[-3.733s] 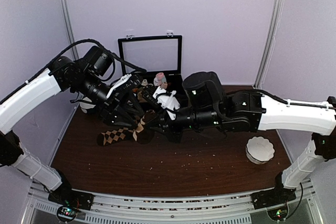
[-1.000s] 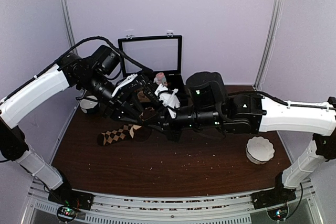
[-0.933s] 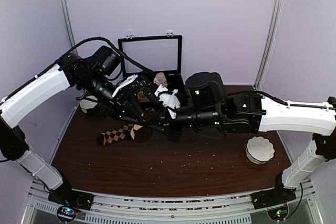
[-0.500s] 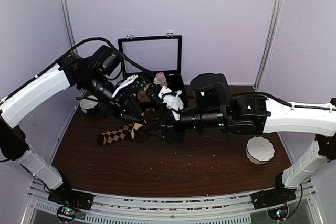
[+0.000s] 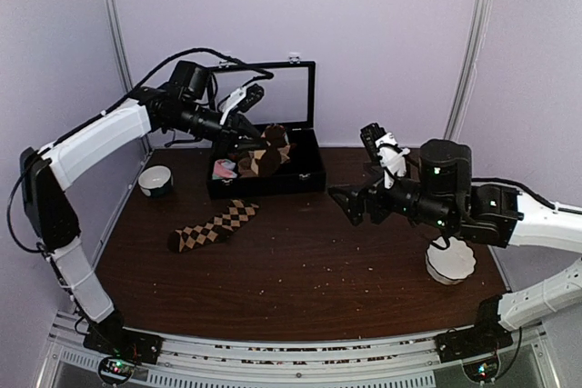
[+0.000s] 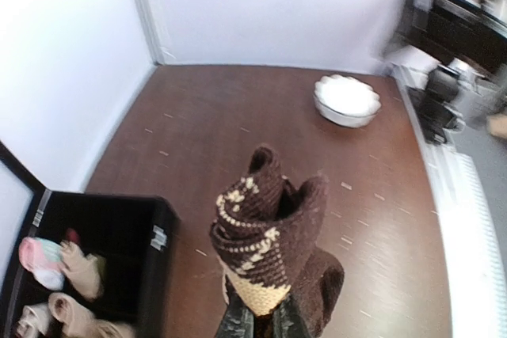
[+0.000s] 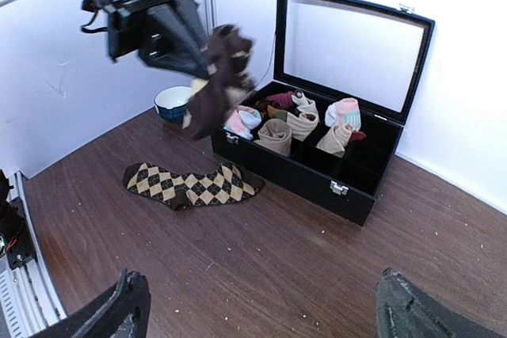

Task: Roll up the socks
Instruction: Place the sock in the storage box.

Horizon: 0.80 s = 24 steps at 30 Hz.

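The sock in my left gripper needs to go outward and down into the box's front section (image 5: 290,170) beside the tan rolls next. That section is empty, so I should release the sock there.
My left gripper (image 6: 261,324) is shut on a rolled dark brown sock (image 6: 273,247) with a tan patch, holding it in the air. From above, that roll (image 5: 265,157) hangs at the left gripper (image 5: 248,140) over the open black box (image 5: 273,184). The right wrist view shows the same roll (image 7: 218,81) above the box's left end. The other argyle sock (image 5: 214,226) lies flat on the table in front of the box, also seen as the flat sock (image 7: 190,185). My right gripper (image 7: 265,314) is wide open and empty, right of the middle of the table as the right gripper (image 5: 351,205).
The black box (image 7: 317,181) has its lid up and holds several small pink, tan and maroon sock rolls. A white fluted bowl (image 5: 450,259) sits by the right arm. A small blue-rimmed bowl (image 5: 155,179) stands at the left wall. Crumbs dot the wooden table.
The right gripper opened, let go of the sock roll and pulled back to the right. The left arm lifted the roll up and back over the box.
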Motion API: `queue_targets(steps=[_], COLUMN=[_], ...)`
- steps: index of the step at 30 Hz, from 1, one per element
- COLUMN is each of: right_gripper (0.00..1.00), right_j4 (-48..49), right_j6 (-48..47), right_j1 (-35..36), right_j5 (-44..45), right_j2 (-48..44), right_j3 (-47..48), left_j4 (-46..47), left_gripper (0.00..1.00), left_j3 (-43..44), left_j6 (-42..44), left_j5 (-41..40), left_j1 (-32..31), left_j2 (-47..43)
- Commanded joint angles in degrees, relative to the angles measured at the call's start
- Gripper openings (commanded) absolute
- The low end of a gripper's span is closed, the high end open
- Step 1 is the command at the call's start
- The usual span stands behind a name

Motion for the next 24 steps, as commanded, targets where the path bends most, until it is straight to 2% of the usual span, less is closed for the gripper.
queue_targets(steps=[1, 5, 10, 15, 24], right_gripper=[1.0, 1.0, 1.0, 1.0, 1.0], right_j4=[3.3, 1.8, 0.8, -0.1, -1.3], right_j6=[2.3, 3.1, 5.1, 6.2, 5.8], right_j1=[-0.3, -0.5, -1.4, -2.2, -3.9], right_j5=[4.9, 6.6, 7.7, 7.0, 4.6], right_j2=[-3.7, -4.8, -5.2, -3.8, -1.4], right_j3=[-4.2, -5.1, -5.0, -3.6, -0.2], left_j4=[16.5, 17.4, 19.9, 23.2, 22.2], left_gripper=[0.0, 0.0, 0.0, 0.0, 0.0], left_j3=[9.2, 20.4, 26.9, 27.4, 26.8], left_j6=[-7.2, -7.6, -8.0, -9.1, -11.8], left_j5=[-1.9, -4.3, -9.5, -12.8, -11.5], left_j1=[2.2, 4.3, 5.5, 6.1, 6.0], left_j2=[12.1, 23.6, 33.1, 37.7, 39.5])
